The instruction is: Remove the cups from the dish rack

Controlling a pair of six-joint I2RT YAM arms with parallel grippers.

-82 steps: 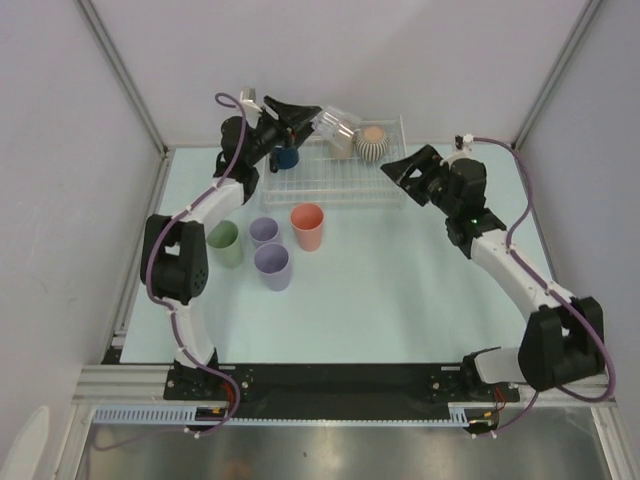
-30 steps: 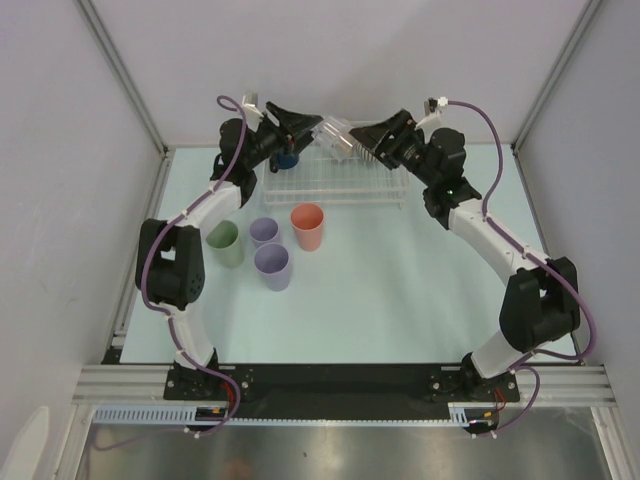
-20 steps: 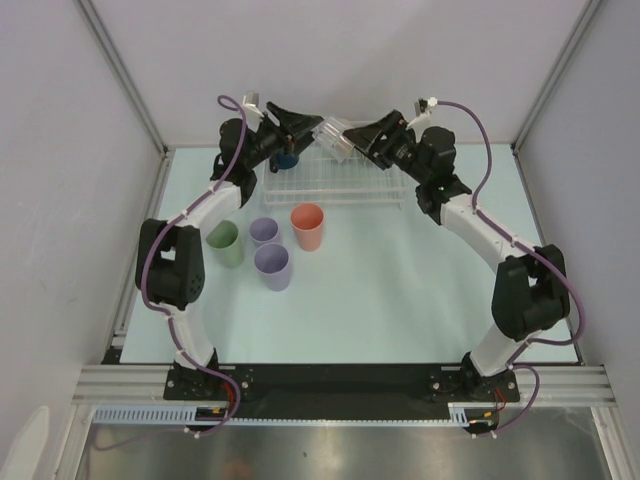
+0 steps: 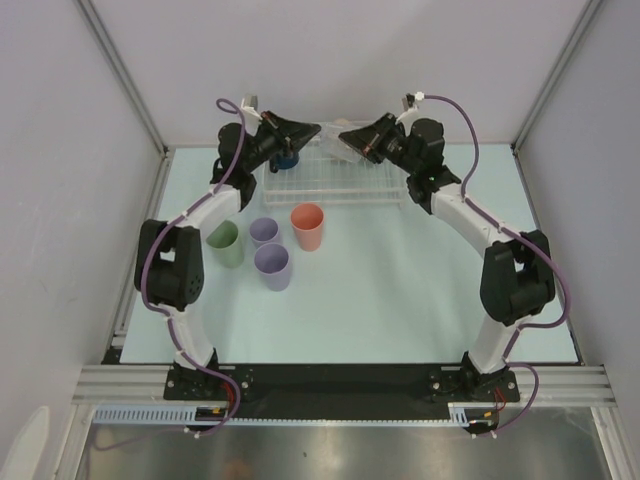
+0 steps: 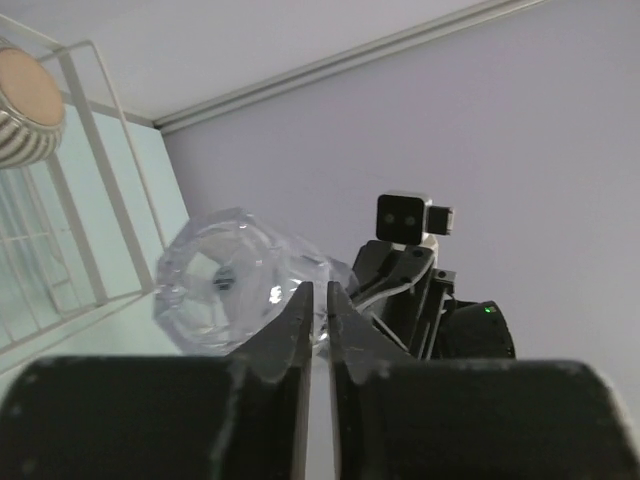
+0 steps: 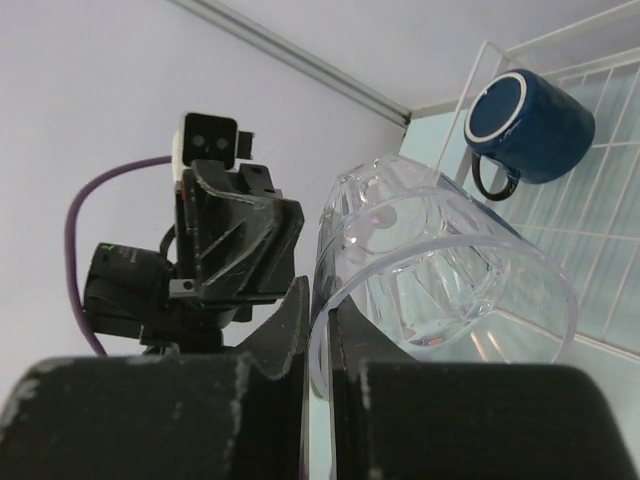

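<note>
My right gripper will next draw back, turn the sideways cup upright, lower it and release, as bare tabletop beside the salmon-pink cup point(image 4: 360, 232) is below and back from the gripper.
A clear cup point(image 4: 338, 146) hangs on its side above the back of the dish rack point(image 4: 330, 186), between the two grippers. My right gripper point(image 4: 347, 134) is shut on its rim, one finger inside and one outside point(image 6: 318, 292); the cup point(image 6: 440, 270) fills the right wrist view. My left gripper point(image 4: 314, 129) faces the cup's base point(image 5: 225, 285), its jaws point(image 5: 319, 292) almost together with nothing seen between them. A navy mug point(image 6: 535, 125) lies in the rack's left end point(image 4: 287, 157). A ribbed beige mug point(image 5: 22, 110) shows at the rack's wires point(image 5: 90, 200).
In front of the rack, several cups stand upright on the pale green table: salmon-pink point(image 4: 307, 226), pale green point(image 4: 225, 243) and two lavender point(image 4: 264, 232) point(image 4: 272, 266). Grey walls close in behind and at both sides.
My right arm swung in from the right and its jaws shut on the clear cup's rim. My left gripper's jaws narrowed, and the cup shifted slightly right.
</note>
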